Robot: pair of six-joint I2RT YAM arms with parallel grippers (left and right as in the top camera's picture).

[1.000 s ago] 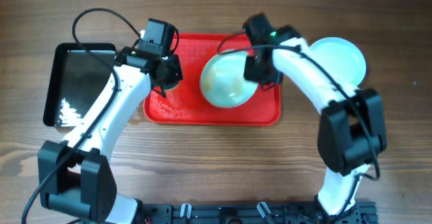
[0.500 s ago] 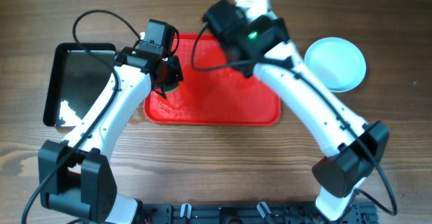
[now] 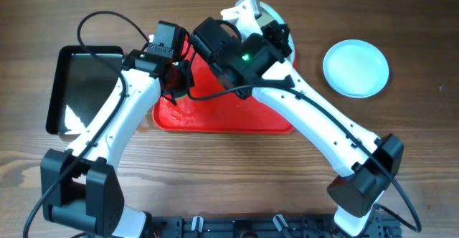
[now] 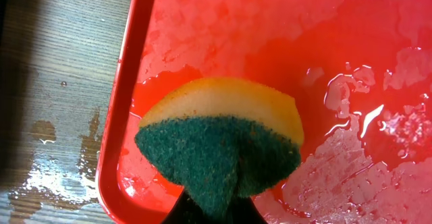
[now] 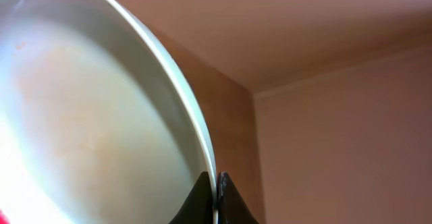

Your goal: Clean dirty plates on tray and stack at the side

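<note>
The second plate (image 3: 356, 68) already lies aside, so the right gripper will next turn to level the tilted plate and lower it past the tray onto that one.
The red tray (image 3: 215, 116) lies at the table's middle, wet and with no plate showing on it. My left gripper (image 3: 178, 87) is shut on a yellow and green sponge (image 4: 223, 136), held just above the tray's (image 4: 270, 35) wet left end. My right gripper (image 5: 216, 197) is shut on the rim of a pale plate (image 5: 81, 116) with a faint orange smear, tilted on edge and lifted high above the tray. In the overhead view, that gripper (image 3: 275, 31) and arm hide most of the plate (image 3: 268, 10). A second plate (image 3: 356, 67) lies on the table at the right. No third plate is in view.
A glossy black tray (image 3: 79, 87) lies at the far left. Water is spilled on the wood (image 4: 61, 177) beside the red tray's left rim. My raised right arm (image 3: 308, 130) covers the tray's right half in the overhead view.
My right arm has lifted the plate off the red tray and swung it up and back, tilting it on edge. My left gripper with the sponge has stayed put.
</note>
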